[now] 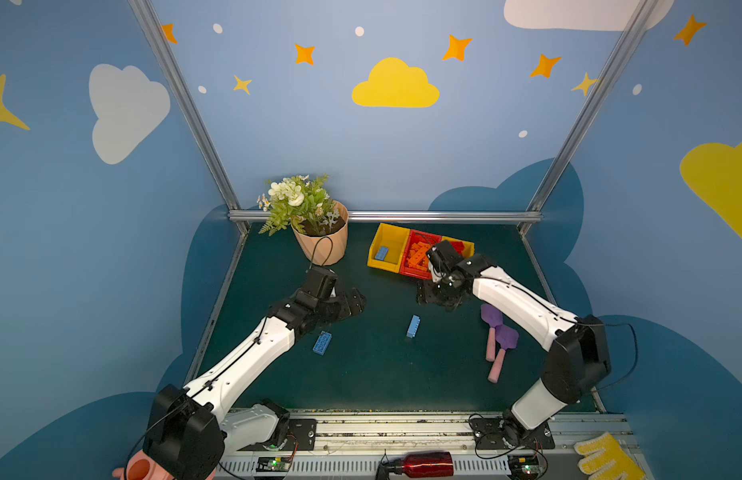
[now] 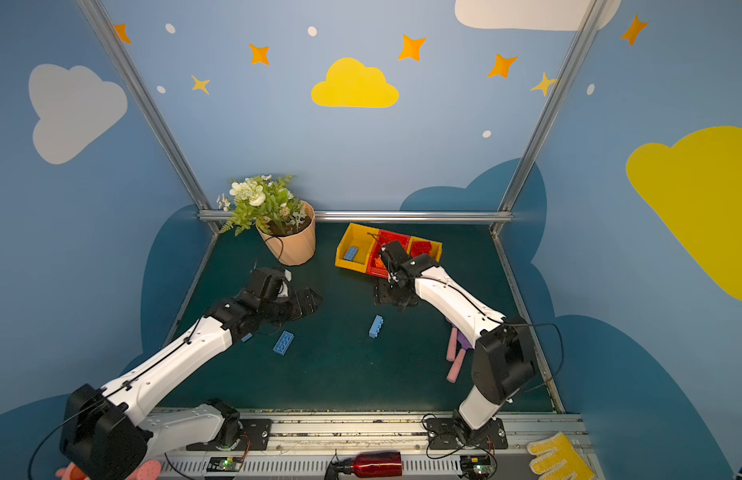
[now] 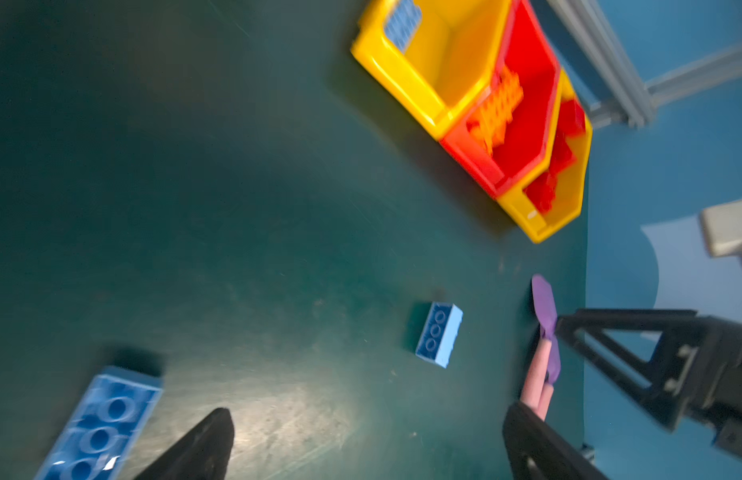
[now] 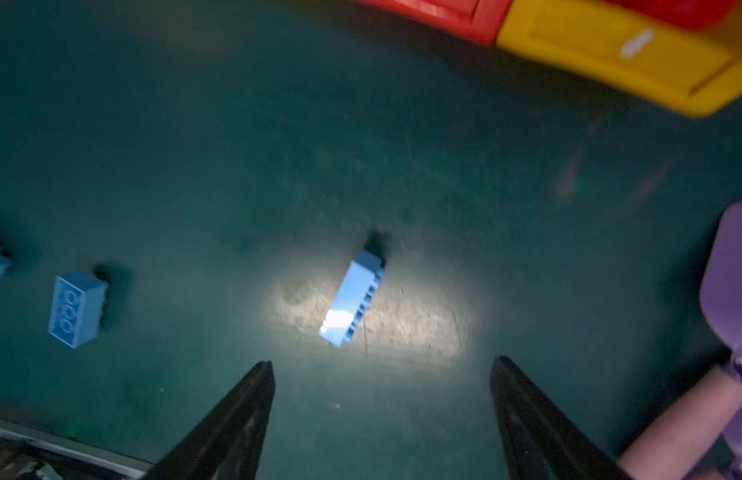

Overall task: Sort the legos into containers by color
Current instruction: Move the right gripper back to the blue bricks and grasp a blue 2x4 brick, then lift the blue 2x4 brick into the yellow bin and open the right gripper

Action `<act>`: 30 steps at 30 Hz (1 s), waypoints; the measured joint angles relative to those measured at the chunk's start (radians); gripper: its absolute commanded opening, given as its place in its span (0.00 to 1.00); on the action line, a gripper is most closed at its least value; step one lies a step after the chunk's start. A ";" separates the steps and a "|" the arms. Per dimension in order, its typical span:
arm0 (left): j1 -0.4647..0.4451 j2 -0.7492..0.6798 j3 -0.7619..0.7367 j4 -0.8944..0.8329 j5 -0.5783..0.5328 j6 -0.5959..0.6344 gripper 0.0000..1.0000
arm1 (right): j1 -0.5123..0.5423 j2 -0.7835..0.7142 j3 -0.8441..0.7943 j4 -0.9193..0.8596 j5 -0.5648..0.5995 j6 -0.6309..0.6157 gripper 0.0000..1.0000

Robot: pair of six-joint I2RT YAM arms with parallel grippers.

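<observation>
I need to lower my right gripper's open fingers back next. They need to turn so that they go around the sides of the mid-table blue lego (image 1: 414,326) (image 4: 352,298), which lies at an angle below and closer to my base.
The three joined containers stand at the back: a yellow bin (image 1: 381,265) with one blue lego (image 1: 381,252), a red bin (image 1: 412,272) with orange legos (image 1: 417,255), and a yellow bin (image 2: 436,249) with red legos (image 2: 421,247). Two blue legos lie loose on the mat, one mid-table (image 1: 413,326) (image 4: 352,303) and a longer one (image 1: 322,343) (image 3: 99,428) beside my left arm. A third blue piece (image 2: 246,337) peeks from under that arm. My left gripper (image 1: 350,305) (image 3: 367,411) is open and empty. My right gripper (image 1: 437,297) (image 4: 383,361) hangs open and empty before the bins.
A peach flower pot (image 1: 321,243) stands at the back left. Two toy spatulas with pink handles and purple heads (image 1: 500,340) lie at the right, near my right arm. A red bottle (image 1: 423,463), a yellow glove (image 1: 606,457) and a pink watering can (image 1: 140,469) sit off the mat's front edge.
</observation>
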 measured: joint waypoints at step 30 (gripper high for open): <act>-0.065 -0.163 -0.061 -0.125 -0.068 0.019 1.00 | 0.139 0.227 -0.029 0.145 -0.021 0.290 0.48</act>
